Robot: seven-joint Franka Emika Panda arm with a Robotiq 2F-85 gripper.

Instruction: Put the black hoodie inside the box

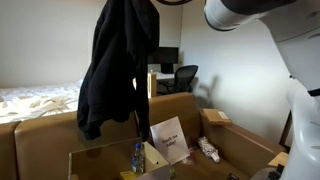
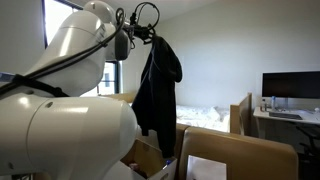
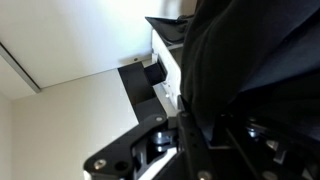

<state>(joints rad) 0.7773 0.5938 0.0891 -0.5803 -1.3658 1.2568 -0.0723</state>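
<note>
The gripper should next go down and tip its fingers downward over the open cardboard box (image 1: 108, 162) to let go of the hoodie (image 1: 113, 62), since most of the hoodie's length hangs above the box's sides.
The black hoodie (image 1: 113, 62) hangs limp and full length from my gripper (image 2: 141, 32), which is raised high and shut on its top. It also shows in an exterior view (image 2: 156, 85). In the wrist view the black fabric (image 3: 250, 60) fills the right side and is pinched between the fingers (image 3: 190, 125). The hoodie's lower end dangles just above a brown cardboard box (image 1: 50, 132) with upright walls, seen below the hoodie in an exterior view (image 2: 150, 158). The open cardboard box with the blue-capped bottle is directly under it.
Inside the cardboard sit a blue-capped bottle (image 1: 138, 156) and small items. A flat cardboard parcel lies farther back, on the arm of the couch. A bed (image 1: 35, 100), a desk with a monitor (image 2: 292, 85) and an office chair (image 1: 184, 78) are behind.
</note>
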